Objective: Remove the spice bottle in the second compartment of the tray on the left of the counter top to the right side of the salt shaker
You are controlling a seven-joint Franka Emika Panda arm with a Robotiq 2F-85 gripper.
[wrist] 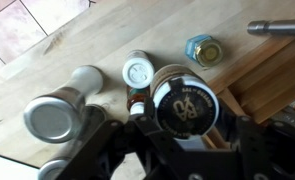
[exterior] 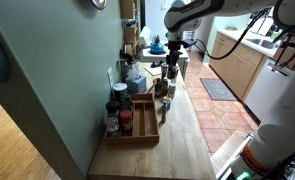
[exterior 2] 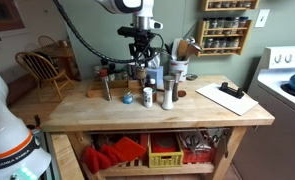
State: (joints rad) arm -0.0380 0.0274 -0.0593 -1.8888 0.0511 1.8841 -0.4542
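Note:
Next, my gripper will move outward past the steel shaker point(exterior 2: 168, 96) and lower to release the spice bottle, as the bare tabletop beyond lies below and outward of my gripper.
My gripper point(wrist: 187, 124) is shut on the spice bottle point(wrist: 185, 103), whose dark printed cap fills the space between the fingers in the wrist view. In both exterior views the gripper point(exterior: 172, 66) point(exterior 2: 148, 62) hangs over a cluster of bottles on the counter top point(exterior: 187, 140) point(exterior 2: 202, 108), away from the wooden tray point(exterior: 147, 131). The tray's slats show at the right of the wrist view point(wrist: 279, 72). A steel shaker point(wrist: 50, 118) point(exterior 2: 168, 96) and a white shaker point(wrist: 85, 80) stand left of the held bottle.
A white-capped bottle point(wrist: 137, 71) point(exterior 2: 147, 97) stands right beside the held bottle, and a gold-capped jar point(wrist: 202, 48) point(exterior 2: 127, 98) stands near the tray. Tall jars point(exterior: 117, 105) fill the tray's wall side. A clipboard point(exterior 2: 227, 97) lies at the counter's end.

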